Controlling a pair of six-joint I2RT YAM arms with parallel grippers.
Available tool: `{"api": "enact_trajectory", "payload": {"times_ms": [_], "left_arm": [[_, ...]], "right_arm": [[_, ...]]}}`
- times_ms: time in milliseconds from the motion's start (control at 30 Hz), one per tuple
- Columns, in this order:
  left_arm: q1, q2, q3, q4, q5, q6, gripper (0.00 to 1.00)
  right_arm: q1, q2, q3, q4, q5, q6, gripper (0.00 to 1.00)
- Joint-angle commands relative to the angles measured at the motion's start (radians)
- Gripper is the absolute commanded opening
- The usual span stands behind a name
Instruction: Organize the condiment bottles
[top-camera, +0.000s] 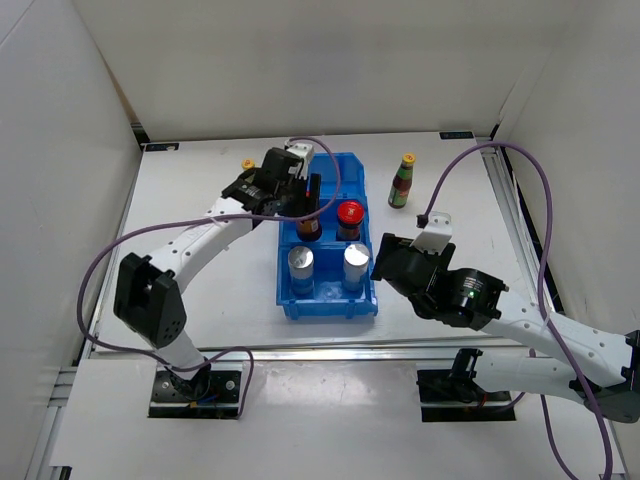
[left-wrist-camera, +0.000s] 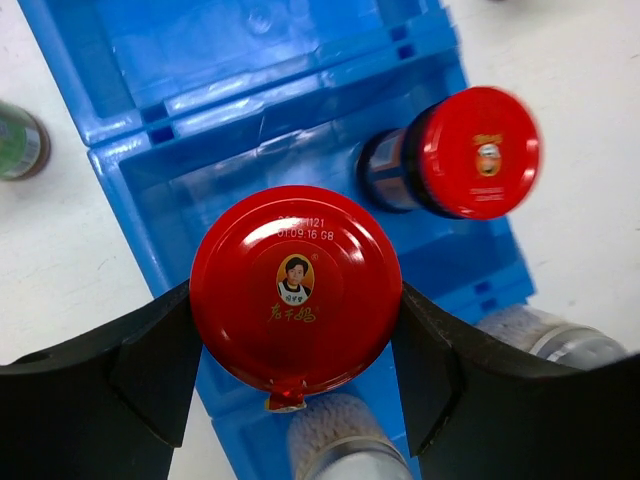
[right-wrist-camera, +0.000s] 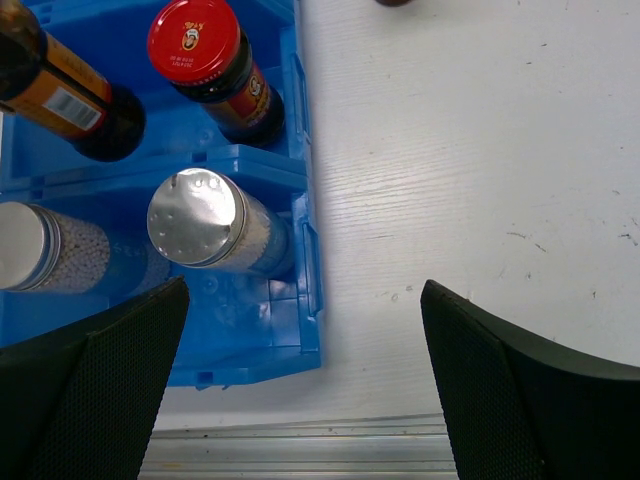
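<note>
I need to lower my left gripper into the free half of the bin's middle section (left-wrist-camera: 240, 185) next and let go of the red-lidded squat dark bottle (left-wrist-camera: 295, 285), because its match is already standing there.
My left gripper (top-camera: 303, 203) is shut on a red-lidded squat dark bottle (left-wrist-camera: 295, 285), over the middle compartment of the blue bin (top-camera: 330, 306). The second red-lidded bottle (top-camera: 349, 213) stands beside it in that compartment. Two silver-topped bottles (top-camera: 301, 262) (top-camera: 357, 257) stand in the front compartment. One slim yellow-capped bottle (top-camera: 402, 182) stands on the table right of the bin. The other (top-camera: 247, 164) shows behind my left arm. My right gripper (top-camera: 386, 256) is open and empty, over the table by the bin's front right corner (right-wrist-camera: 300, 340).
The bin's far compartment (left-wrist-camera: 250, 50) holds nothing. White walls close in the table on the left, back and right. A metal rail (right-wrist-camera: 300, 450) runs along the near edge. Purple cables loop over both arms.
</note>
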Motion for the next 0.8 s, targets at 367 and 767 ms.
{"api": "enact_trajectory", "payload": {"times_ms": [367,767], "left_arm": [[0.001,0.096,-0.017,0.185,-0.062,0.035,0.45],[0.001,-0.009,0.014,0.172,-0.148,0.026,1.0]], "right_arm": [[0.005,-0.003,-0.004,0.01,0.051,0.032,1.0],[0.005,0.006,0.005,0.01,0.051,0.023,1.0]]}}
